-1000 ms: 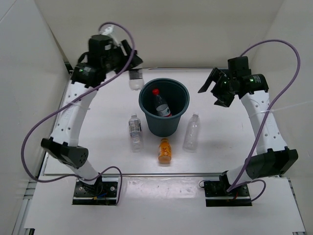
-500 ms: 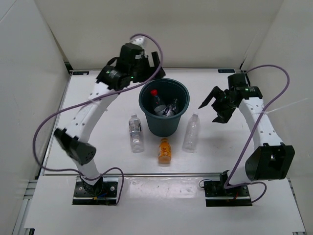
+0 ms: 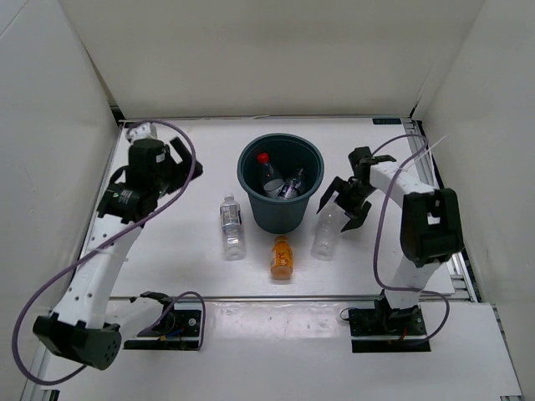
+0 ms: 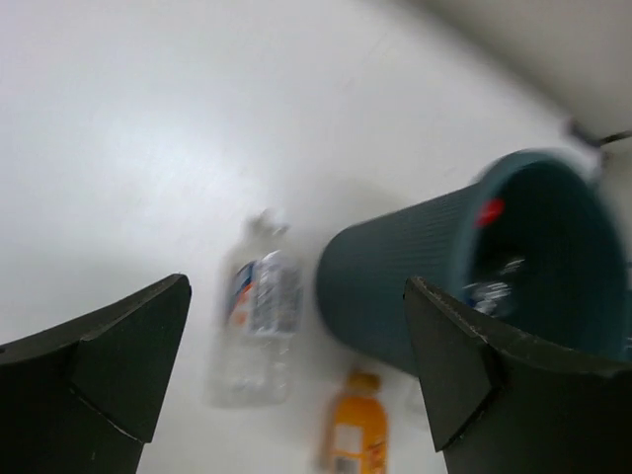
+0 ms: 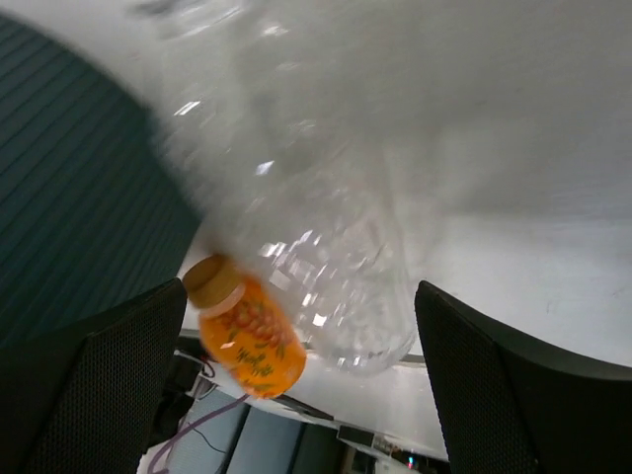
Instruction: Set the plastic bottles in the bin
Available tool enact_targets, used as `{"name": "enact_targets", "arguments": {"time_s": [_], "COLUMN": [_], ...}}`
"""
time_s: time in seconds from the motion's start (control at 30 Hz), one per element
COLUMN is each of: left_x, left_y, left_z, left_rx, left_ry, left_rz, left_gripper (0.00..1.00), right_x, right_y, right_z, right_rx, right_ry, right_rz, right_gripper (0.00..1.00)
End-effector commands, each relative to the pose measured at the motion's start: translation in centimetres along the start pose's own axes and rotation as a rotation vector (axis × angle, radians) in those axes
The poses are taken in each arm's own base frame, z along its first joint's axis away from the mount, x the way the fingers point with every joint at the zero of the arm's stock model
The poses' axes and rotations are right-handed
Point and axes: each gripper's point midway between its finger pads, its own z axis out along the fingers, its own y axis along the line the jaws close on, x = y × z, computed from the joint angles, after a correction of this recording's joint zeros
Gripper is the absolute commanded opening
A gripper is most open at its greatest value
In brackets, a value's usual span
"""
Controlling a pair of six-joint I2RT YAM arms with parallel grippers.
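Observation:
My left gripper descends back and to its right in the top view next, fingers straddling the labelled bottle's label (image 3: pixel 231 217) (image 4: pixel 265 296), since it lies below that way.
The dark teal bin (image 3: pixel 280 219) stands mid-table and holds a red-capped bottle (image 3: pixel 266 170) and a clear bottle (image 3: pixel 292 185). Three plastic bottles lie on the table. A labelled clear one (image 3: pixel 231 225) is left of the bin, an orange one (image 3: pixel 282 256) in front of it, and a plain clear one (image 3: pixel 327 227) to its right. My right gripper (image 3: pixel 339 207) is open, low over the plain clear bottle (image 5: pixel 316 227), with a finger on each side of it. My left gripper (image 3: pixel 173 165) is open and empty, well left of the bin (image 4: pixel 415 286), facing the labelled bottle (image 4: pixel 259 326).
White walls close the table at the back and on both sides. Purple cables loop off both arms. The orange bottle (image 5: pixel 247 341) lies to the left of the plain clear one, in front of the bin.
The left gripper carried a clear bottle over the bin, opened and dropped it in, then swung back to the left. The right arm came down from the far right onto the plain clear bottle.

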Motion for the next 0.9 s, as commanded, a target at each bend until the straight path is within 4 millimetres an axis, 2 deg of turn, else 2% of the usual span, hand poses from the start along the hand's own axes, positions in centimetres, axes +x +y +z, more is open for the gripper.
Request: {"name": "enact_targets", "arguments": {"time_s": [0.0,0.03,0.07,0.1,0.13,0.17,0.2,0.23,0.27,0.33,0.43,0.47,0.5,0.53,0.57,0.6,0.63,0.7,0.73,0.77,0.8,0.83,0.87], "left_x": [6.6,7.3,9.3,9.9,10.5,11.6,11.8,11.9,12.1,12.1,12.3,12.4,13.1,12.9,13.5,14.2,14.2,14.4,13.8,14.1,14.1,13.9,14.1], "left_y": [4.2,4.9,6.0,6.9,7.5,8.3,8.7,9.2,9.3,9.5,9.5,9.6,10.0,9.6,9.9,10.2,10.2,10.4,9.8,10.0,10.0,9.8,9.6], "left_z": [1.9,1.9,2.0,2.2,2.4,2.3,2.3,2.4,2.5,2.7,2.9,3.1,3.3,3.5,3.9,4.0,4.3,4.8,5.1,5.0,5.4,5.5,5.7], "left_rx": [-0.097,-0.109,-0.126,-0.148,-0.163,-0.179,-0.194,-0.208,-0.200,-0.199,-0.194,-0.192,-0.208,-0.191,-0.201,-0.209,-0.207,-0.218,-0.188,-0.192,-0.172,-0.156,-0.143], "left_ry": [0.214,0.228,0.276,0.291,0.308,0.330,0.326,0.329,0.315,0.297,0.284,0.282,0.298,0.294,0.306,0.330,0.328,0.306,0.265,0.267,0.244,0.225,0.221], "left_rz": [0.001,-0.005,-0.001,-0.005,-0.011,-0.009,-0.040,-0.045,-0.060,-0.081,-0.107,-0.107,-0.115,-0.128,-0.127,-0.127,-0.127,-0.124,-0.119,-0.128,-0.131,-0.134,-0.130], "left_gripper": [1.00,1.00,1.00,1.00,1.00,1.00,1.00,1.00,1.00,1.00,1.00,1.00,1.00,1.00,1.00,1.00,1.00,1.00,1.00,1.00,1.00,1.00,1.00], "right_x": [0.1,0.2,0.3,0.4,0.5,0.5,0.7,0.8,0.9,0.9,0.2,0.7,0.1,-0.3,0.1,-0.5,-1.3,-1.7,-1.9,-2.6,-2.3,-2.8,-2.2], "right_y": [-1.2,-1.5,-2.0,-2.6,-2.8,-3.0,-3.1,-3.5,-3.6,-3.3,-2.9,-3.0,-1.5,-1.0,-0.2,0.7,3.0,5.5,7.6,8.2,9.7,11.0,13.7], "right_z": [2.6,3.1,3.9,4.8,5.1,5.3,5.5,5.6,5.5,4.0,-0.1,-2.6,-4.9,-6.9,-9.8,-12.1,-16.4,-20.0,-23.2,-24.7,-25.8,-26.3,-28.1], "right_rx": [0.066,0.079,0.103,0.117,0.125,0.131,0.129,0.127,0.132,0.106,0.107,0.108,0.073,0.054,0.021,-0.006,-0.095,-0.167,-0.224,-0.236,-0.255,-0.255,-0.317], "right_ry": [0.033,0.047,0.055,0.072,0.082,0.090,0.104,0.115,0.122,0.091,0.000,-0.028,-0.086,-0.130,-0.187,-0.261,-0.389,-0.495,-0.579,-0.631,-0.673,-0.707,-0.775], "right_rz": [-0.019,-0.013,-0.028,-0.038,-0.047,-0.052,-0.070,-0.058,-0.065,-0.069,-0.061,-0.044,-0.053,-0.044,-0.050,-0.058,-0.095,-0.152,-0.187,-0.198,-0.250,-0.283,-0.365], "right_gripper": [1.00,1.00,1.00,0.96,0.83,0.76,0.69,0.53,0.49,0.48,0.40,0.36,0.34,0.33,0.33,0.33,0.33,0.28,0.23,0.23,0.21,0.21,0.21]}}
